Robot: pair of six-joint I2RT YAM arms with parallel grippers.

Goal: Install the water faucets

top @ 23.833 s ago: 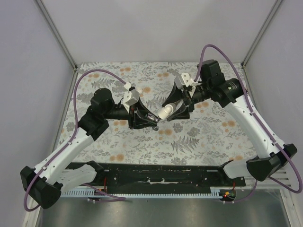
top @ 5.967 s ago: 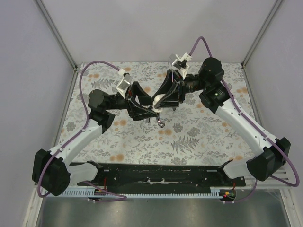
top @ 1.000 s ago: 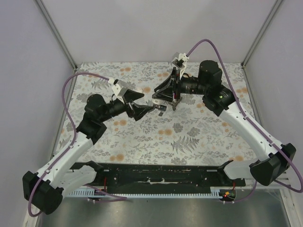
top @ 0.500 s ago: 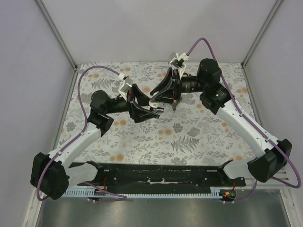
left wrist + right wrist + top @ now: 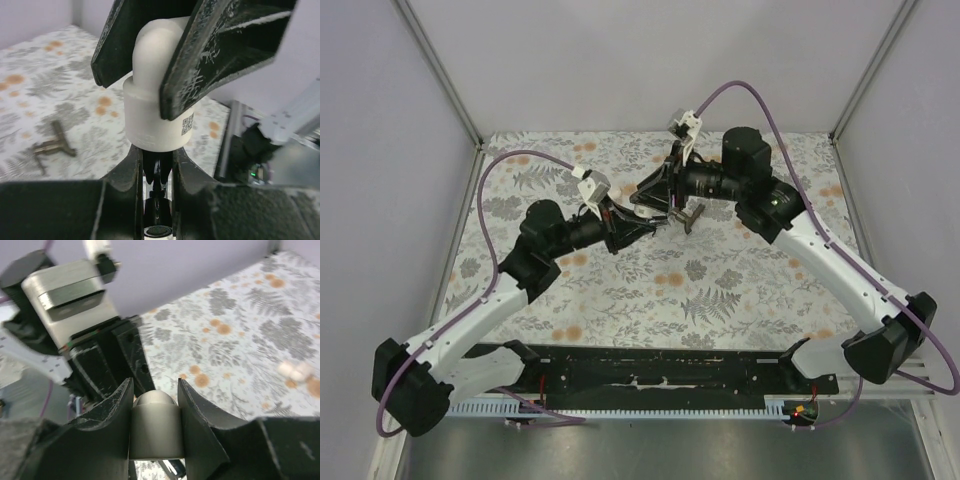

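Observation:
I should tilt my right gripper next at the faucet's top end and let go of the fitting, because the fitting's opening (image 5: 651, 215) (image 5: 157, 458) already meets that end of the faucet at the gripper's fingers.
My right gripper (image 5: 155, 388) is shut on a white elbow fitting (image 5: 155, 432), held above the flowered table (image 5: 740, 290). In the left wrist view the fitting (image 5: 152, 115) stands right over my left gripper (image 5: 157, 154). Its narrow jaws are shut on a small dark, shiny water faucet (image 5: 158, 186) whose top end meets the fitting's open mouth. From above, the left gripper (image 5: 653, 224) and right gripper (image 5: 661, 204) meet tip to tip at mid-table. A second water faucet (image 5: 52, 146) lies loose on the table just past them (image 5: 692, 217).
A small white plastic piece (image 5: 295, 371) lies on the table in the right wrist view. Grey walls close the table at the back and both sides. The black base rail (image 5: 650, 375) runs along the near edge.
My left gripper has pushed in under the fitting. The right gripper with the fitting has shifted slightly left towards it.

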